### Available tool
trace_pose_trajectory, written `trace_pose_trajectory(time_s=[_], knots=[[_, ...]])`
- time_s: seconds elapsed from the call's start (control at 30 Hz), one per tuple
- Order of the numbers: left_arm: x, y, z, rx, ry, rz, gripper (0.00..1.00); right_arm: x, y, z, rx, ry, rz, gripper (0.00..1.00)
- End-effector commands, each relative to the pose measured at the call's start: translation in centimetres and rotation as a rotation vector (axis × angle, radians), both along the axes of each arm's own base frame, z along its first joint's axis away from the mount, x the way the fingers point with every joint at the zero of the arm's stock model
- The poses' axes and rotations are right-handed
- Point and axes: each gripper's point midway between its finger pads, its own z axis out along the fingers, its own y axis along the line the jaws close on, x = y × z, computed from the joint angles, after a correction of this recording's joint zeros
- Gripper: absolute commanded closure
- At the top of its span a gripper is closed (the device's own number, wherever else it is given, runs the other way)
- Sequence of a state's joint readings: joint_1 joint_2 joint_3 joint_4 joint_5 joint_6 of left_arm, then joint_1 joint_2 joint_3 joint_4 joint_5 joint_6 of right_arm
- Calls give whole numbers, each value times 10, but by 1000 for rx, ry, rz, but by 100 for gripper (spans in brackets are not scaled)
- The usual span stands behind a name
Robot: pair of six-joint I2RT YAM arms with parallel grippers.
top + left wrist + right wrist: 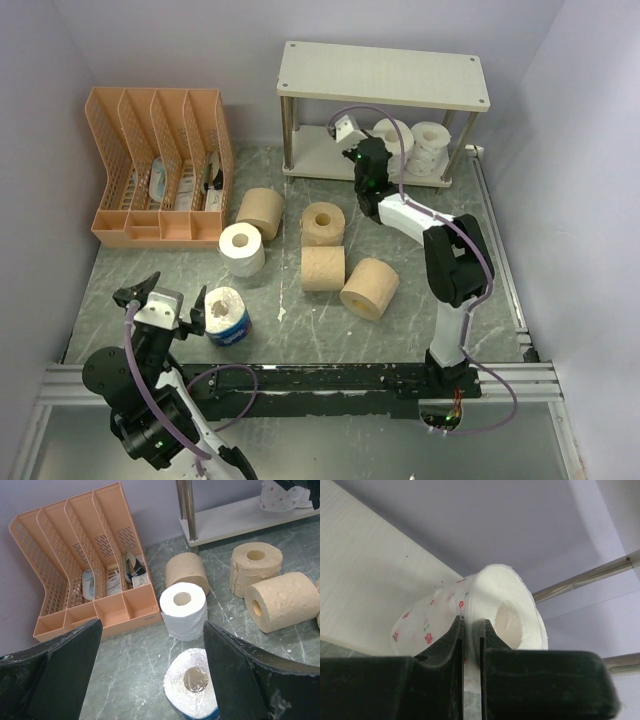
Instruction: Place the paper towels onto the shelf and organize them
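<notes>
I will next ease my right gripper slightly toward the other white roll, then down to release the held roll's side, as the lower tier's board [404, 176] is just below my gripper.
The shelf [385, 75] stands at the back right. My right gripper [375, 142] reaches into its lower tier and is shut on the wall of a white roll with red speckles [505, 605], one finger in its core. This roll [393, 140] sits beside another white roll [432, 148]; it also shows in the left wrist view [277, 497]. Several tan rolls [323, 268] and a plain white roll [242, 248] lie on the table. My left gripper [152, 630] is open and empty above the blue-wrapped roll [192, 685], which shows in the top view [228, 315].
An orange mesh file organizer [160, 165] with small items stands at the back left. Purple walls close in the left, back and right sides. A metal rail [300, 385] runs along the near edge by the arm bases.
</notes>
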State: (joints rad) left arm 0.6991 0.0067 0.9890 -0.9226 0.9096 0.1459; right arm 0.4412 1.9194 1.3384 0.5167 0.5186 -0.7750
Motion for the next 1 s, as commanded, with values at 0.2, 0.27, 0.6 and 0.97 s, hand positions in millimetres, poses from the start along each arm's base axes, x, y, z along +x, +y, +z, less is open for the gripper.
trace_pose_trajectory(time_s=[0.2,0.27,0.6,0.97], knots=[[1,-1,2,15,-12,11,7,30,-5,8,90,-133,28,100],[1,-1,2,13,-12,16,6,37,-4,-6,94,-111,33,100],[5,3,2,9,-12,48,6,53,-20,-5,167,-156,-40,68],[7,6,1,14,-10,80,7,-35,-7,63,320,-351,-55,0]])
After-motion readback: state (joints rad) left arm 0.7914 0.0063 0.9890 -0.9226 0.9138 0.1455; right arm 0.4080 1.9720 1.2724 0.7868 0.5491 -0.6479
